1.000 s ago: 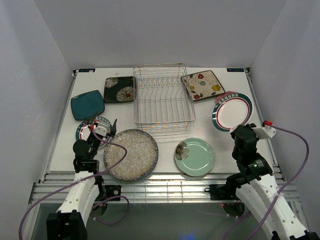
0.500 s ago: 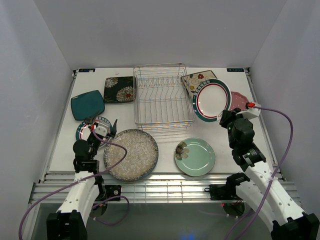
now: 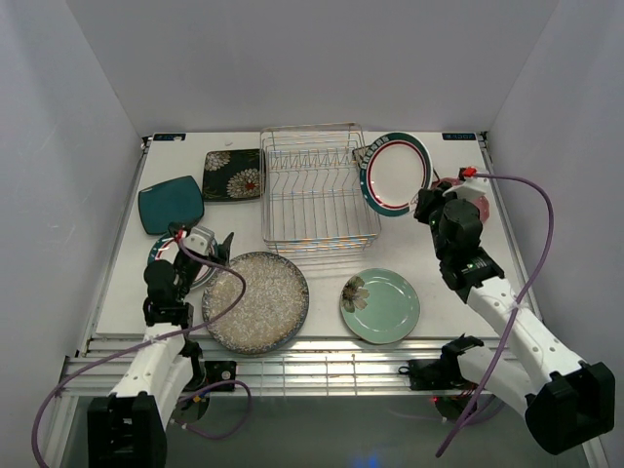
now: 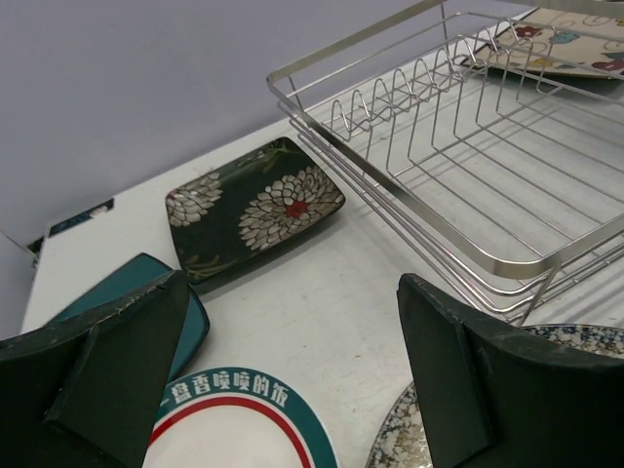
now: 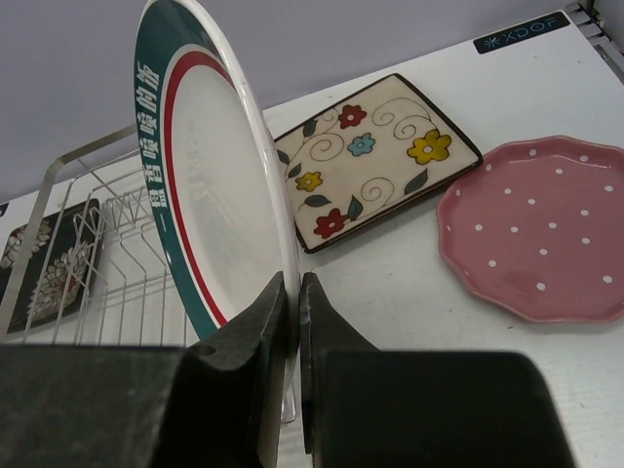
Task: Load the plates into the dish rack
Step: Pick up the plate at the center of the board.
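Observation:
My right gripper should next swing outward and to the left in the top view and lower the teal-rimmed plate into the rack [image 3: 317, 190] slots by the cream floral plate, as they are empty.
My right gripper [image 3: 423, 206] [image 5: 293, 285] is shut on the rim of a white teal-rimmed plate [image 3: 395, 174] [image 5: 210, 185]. It holds the plate tilted in the air, its face still turned up, just right of the silver wire dish rack [image 3: 317, 190] [image 5: 97, 268]. My left gripper [image 3: 202, 250] [image 4: 292, 292] is open and empty above the second white teal-rimmed plate [image 3: 166, 257] [image 4: 229, 429]. The grey speckled plate [image 3: 255, 300] lies beside it. The rack holds no plates.
The mint green plate [image 3: 380, 305] lies front centre. The teal plate [image 3: 171, 203] and black floral square plate [image 3: 232, 174] lie left of the rack. The cream floral square plate [image 5: 375, 161] and pink dotted plate [image 5: 541, 229] lie right of it.
My right gripper has lifted the white teal-rimmed plate off the pink plate and carried it back and left to the rack's right side, tilting it upright. The left arm barely moved.

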You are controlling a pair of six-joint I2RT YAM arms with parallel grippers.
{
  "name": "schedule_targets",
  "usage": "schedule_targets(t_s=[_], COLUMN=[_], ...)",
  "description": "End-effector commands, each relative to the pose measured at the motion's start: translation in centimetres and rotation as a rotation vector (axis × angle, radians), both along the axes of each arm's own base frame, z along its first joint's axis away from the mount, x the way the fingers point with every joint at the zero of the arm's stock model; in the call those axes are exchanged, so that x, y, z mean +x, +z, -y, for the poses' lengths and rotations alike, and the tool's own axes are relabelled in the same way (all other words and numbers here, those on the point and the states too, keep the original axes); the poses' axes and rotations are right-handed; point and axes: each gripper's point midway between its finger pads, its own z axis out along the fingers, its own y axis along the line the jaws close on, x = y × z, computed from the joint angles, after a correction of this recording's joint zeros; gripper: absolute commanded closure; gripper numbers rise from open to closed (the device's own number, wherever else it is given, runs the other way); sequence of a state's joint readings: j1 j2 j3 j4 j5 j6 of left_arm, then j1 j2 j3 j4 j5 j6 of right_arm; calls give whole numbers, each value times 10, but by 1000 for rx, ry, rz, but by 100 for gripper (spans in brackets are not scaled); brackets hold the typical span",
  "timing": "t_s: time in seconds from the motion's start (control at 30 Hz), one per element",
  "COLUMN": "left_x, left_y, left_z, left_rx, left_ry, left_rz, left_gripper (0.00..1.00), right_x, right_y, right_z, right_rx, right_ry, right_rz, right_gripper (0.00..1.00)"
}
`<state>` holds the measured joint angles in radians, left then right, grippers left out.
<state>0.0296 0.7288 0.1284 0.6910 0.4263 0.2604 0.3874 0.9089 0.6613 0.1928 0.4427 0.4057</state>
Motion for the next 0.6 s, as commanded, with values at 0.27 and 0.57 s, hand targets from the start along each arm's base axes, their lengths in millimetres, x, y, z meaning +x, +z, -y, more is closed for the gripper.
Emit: schedule_targets(t_s=[0.27,0.57], left_x=[57,115], left_y=[41,44], left_z=[7,16], left_rx=[-238,-337], left_ry=[-8,50], left_rz=[-275,-550], left_gripper=[2,2], right_x=[38,72], right_y=[87,87], right_z=[-13,-28], right_rx=[16,-39], right_ry=[-50,-90], right_rz=[207,187], right_gripper=[92,92])
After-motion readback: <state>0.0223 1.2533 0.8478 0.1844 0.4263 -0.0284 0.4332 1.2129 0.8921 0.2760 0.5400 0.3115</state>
